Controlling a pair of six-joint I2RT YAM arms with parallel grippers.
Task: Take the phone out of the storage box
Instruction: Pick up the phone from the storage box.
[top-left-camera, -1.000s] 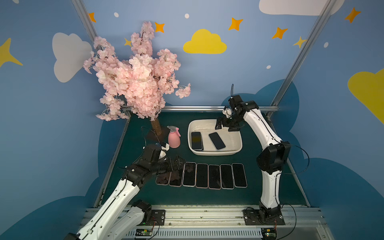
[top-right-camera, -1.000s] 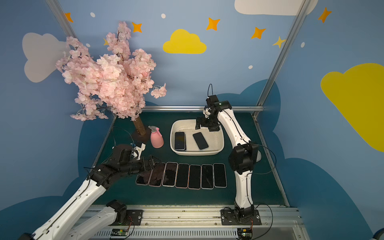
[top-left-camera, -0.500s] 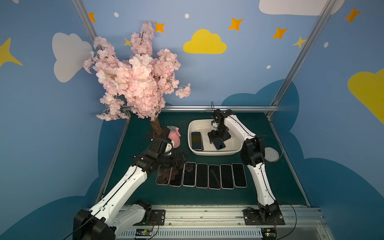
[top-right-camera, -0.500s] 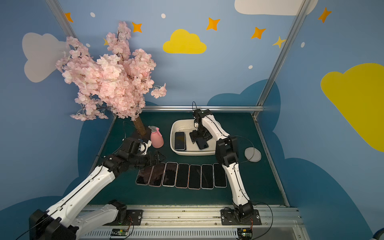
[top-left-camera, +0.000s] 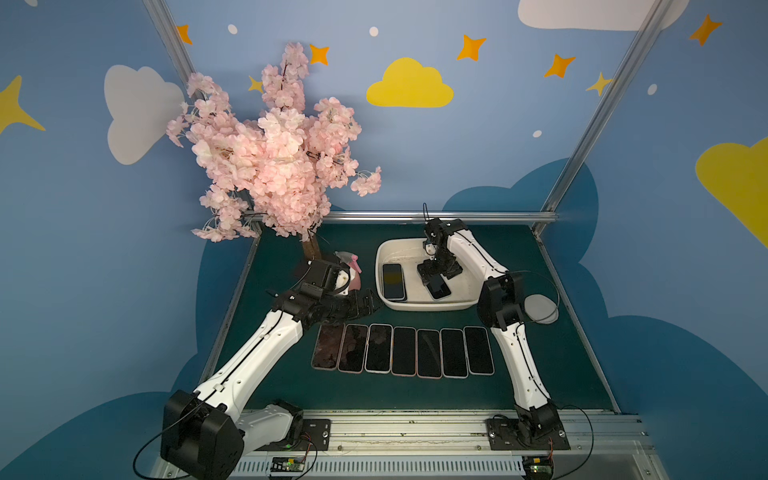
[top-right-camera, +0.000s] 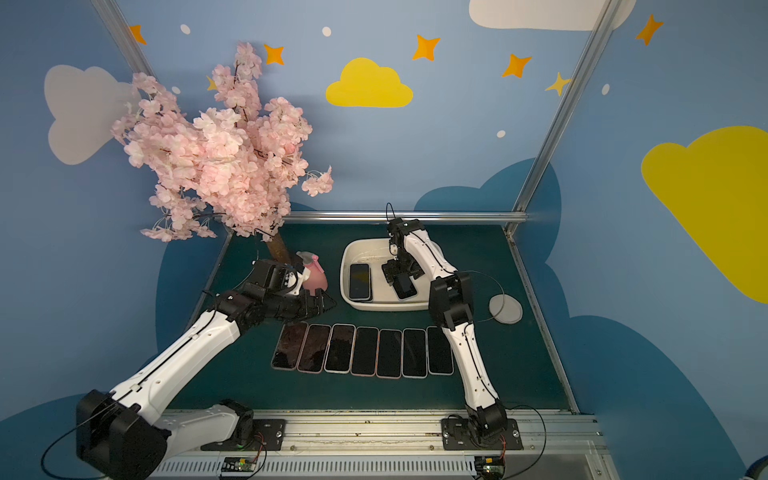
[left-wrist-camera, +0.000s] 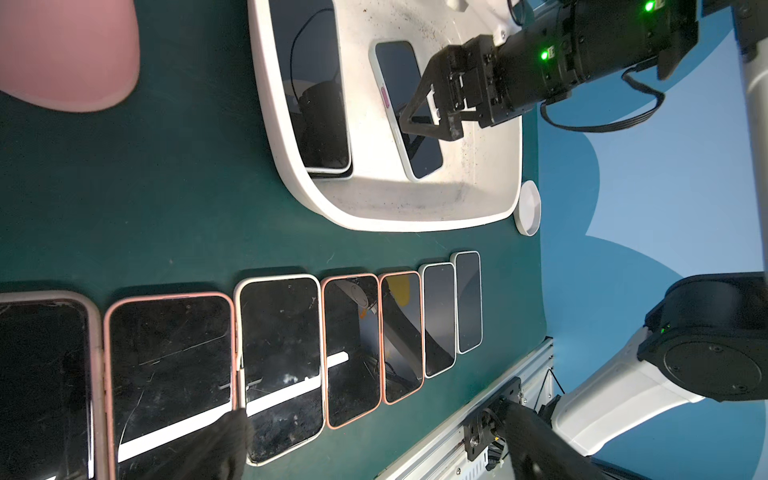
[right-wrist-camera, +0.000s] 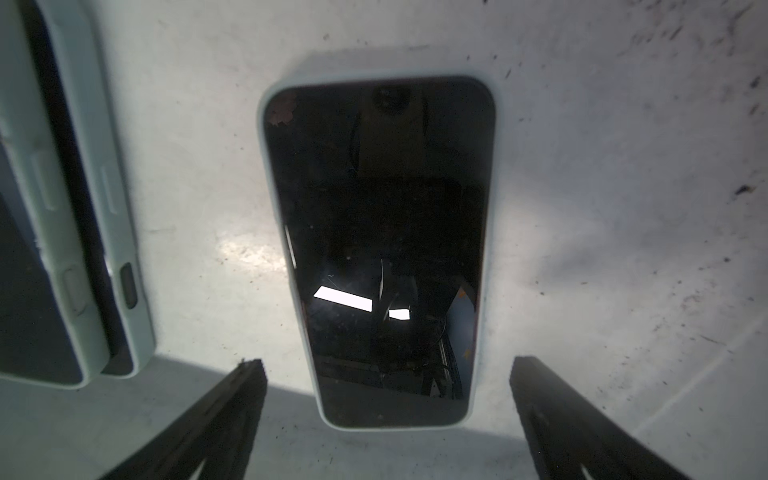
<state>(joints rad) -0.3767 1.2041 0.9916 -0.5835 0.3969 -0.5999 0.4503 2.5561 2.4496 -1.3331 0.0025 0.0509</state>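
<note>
The angled phone's long edges are already between my right gripper's open fingers, so next I need to move it down toward the box's bottom and close on them.
The cream-white storage box (top-left-camera: 424, 308) (top-right-camera: 386, 309) stands at the back of the green mat. On its floor a phone (top-left-camera: 439, 287) (right-wrist-camera: 378, 249) in a pale case lies at an angle, screen up. A stack of two more phones (top-left-camera: 393, 281) (right-wrist-camera: 62, 249) lies by the box's left wall. My right gripper (top-left-camera: 432, 275) (right-wrist-camera: 388, 363) (left-wrist-camera: 428, 124) reaches down into the box, open, its fingers on either side of the angled phone's end with gaps to both. My left gripper (top-left-camera: 365, 301) (left-wrist-camera: 372, 415) hangs open and empty outside the box's left corner.
Several phones (top-left-camera: 403, 351) lie in a row on the mat in front of the box. A pink spray bottle (top-left-camera: 354, 277) and a pink blossom tree (top-left-camera: 274, 158) stand at the back left. A white round disc (top-left-camera: 540, 308) lies right of the box.
My right gripper has swung from the box's far right corner to over the angled phone and come down into the box. My left arm has stretched toward the box's left corner.
</note>
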